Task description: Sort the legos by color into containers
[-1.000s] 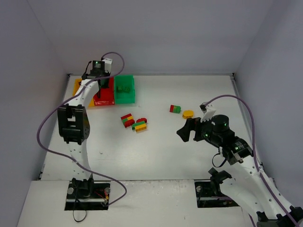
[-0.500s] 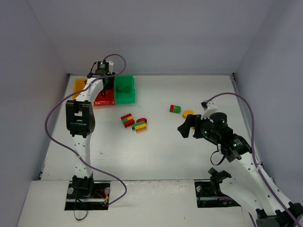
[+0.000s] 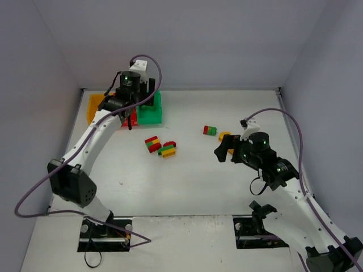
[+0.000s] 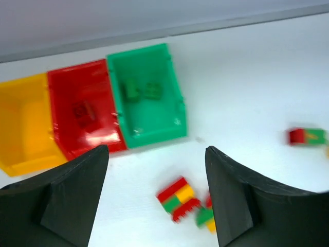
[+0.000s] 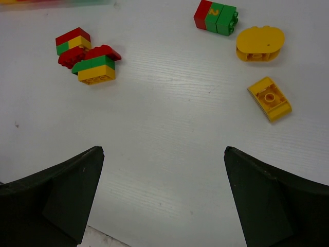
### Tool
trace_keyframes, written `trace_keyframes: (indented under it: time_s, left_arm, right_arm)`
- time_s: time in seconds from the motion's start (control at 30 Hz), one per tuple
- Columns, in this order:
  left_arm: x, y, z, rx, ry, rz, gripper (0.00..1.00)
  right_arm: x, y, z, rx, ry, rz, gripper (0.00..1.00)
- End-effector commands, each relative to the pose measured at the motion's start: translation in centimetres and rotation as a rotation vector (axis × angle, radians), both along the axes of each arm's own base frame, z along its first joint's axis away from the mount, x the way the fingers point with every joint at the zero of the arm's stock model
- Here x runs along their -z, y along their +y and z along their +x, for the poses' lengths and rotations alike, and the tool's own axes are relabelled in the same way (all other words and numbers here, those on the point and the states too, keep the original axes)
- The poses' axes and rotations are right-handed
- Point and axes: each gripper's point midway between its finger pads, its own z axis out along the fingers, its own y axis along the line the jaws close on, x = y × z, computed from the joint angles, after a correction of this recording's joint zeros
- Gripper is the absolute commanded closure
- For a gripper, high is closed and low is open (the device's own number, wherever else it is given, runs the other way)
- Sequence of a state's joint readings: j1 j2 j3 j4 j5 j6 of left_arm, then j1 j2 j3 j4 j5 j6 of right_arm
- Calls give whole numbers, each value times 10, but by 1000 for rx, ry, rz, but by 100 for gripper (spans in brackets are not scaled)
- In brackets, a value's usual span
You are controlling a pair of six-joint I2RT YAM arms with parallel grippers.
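Observation:
The right gripper's open fingers are still above bare table, so the gripper should go down, outward and toward the right in its wrist view onto the small yellow brick (image 3: 231, 151) (image 5: 269, 99).
The containers stand in a row at the far left: the yellow bin (image 4: 23, 123), the red bin (image 4: 82, 110) with a red brick in it, and the green bin (image 4: 146, 98) with green bricks in it. My left gripper (image 4: 157, 152) (image 3: 133, 116) hangs open and holds nothing, just in front of the red and green bins. Two multicolour lego clumps (image 4: 177, 195) (image 5: 85, 56) lie mid-table. Near them are a red-green block (image 5: 216, 18), a round yellow piece (image 5: 259, 43) and a small yellow brick (image 5: 269, 99). My right gripper (image 5: 163, 150) (image 3: 224, 148) is open above bare table, short of the yellow pieces.
Grey walls enclose the table on the left, back and right. A purple cable (image 3: 153, 68) loops over the left wrist beside the bins. The right arm's cable (image 3: 283, 116) arches toward the right wall.
The left gripper has opened and swung from over the red bin toward the right and front, its arm now raised and drawn back, elbow bent. The right gripper has crept toward the yellow pieces.

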State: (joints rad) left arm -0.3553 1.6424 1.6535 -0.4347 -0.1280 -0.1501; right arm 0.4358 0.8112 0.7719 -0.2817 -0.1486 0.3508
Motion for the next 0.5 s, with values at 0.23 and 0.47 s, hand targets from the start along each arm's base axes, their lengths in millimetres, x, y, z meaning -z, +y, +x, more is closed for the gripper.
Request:
trace_keyframes:
  time_s: [0.23, 0.47]
  left_arm:
    - [-31, -46, -100, 77, -50, -342, 13]
    - [-17, -63, -118, 180, -34, -440, 3]
  right_arm:
    - [-14, -4, 36, 97, -32, -52, 0]
    - [-5, -35, 61, 286, -27, -161, 0]
